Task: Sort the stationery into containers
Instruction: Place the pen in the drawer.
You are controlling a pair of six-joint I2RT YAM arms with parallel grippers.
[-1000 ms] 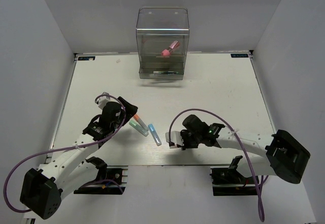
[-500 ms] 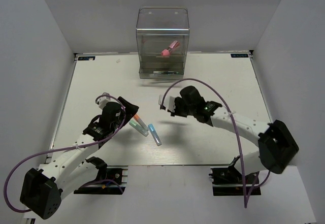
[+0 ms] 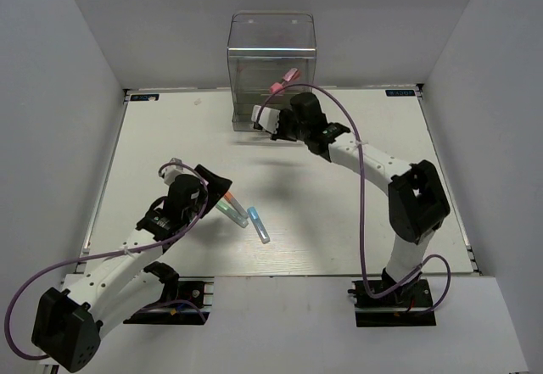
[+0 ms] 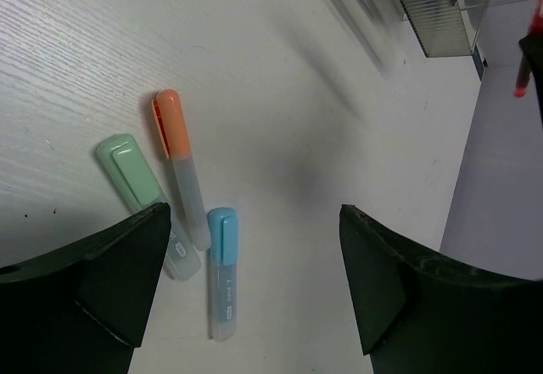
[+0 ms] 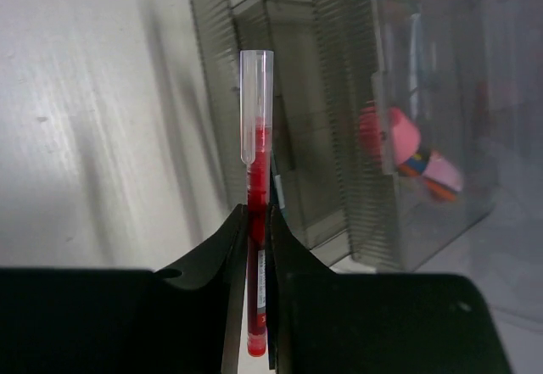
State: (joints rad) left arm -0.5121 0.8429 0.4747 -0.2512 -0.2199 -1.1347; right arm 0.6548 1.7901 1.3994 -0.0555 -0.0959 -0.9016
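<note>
I should next carry the thin red pen (image 5: 256,189) outward with my right gripper and release it in the lowest drawer (image 5: 304,111), which lies just outward of my fingers.
My right gripper (image 3: 266,122) is shut on a thin red pen (image 5: 256,189) with a clear cap. It holds the pen just in front of the lowest drawer (image 3: 246,125) of the tall transparent box (image 3: 271,47). In the right wrist view the pen lies nearly parallel to the drawer (image 5: 339,94). A chunky pink-and-red piece (image 3: 284,81) lies in an upper drawer and also shows in the right wrist view (image 5: 399,141). My left gripper (image 3: 219,189) is open and hovers over three markers: orange-capped (image 4: 180,166), teal-capped (image 4: 140,187) and blue-capped (image 4: 222,268). It touches none of them.
The box stands at the far middle of the white table (image 3: 373,179). The three markers lie together (image 3: 242,213) near the front centre. Grey walls enclose the table on three sides.
My right arm has swung from the front centre of the table up to the box, carrying the red pen. The left arm has barely moved.
</note>
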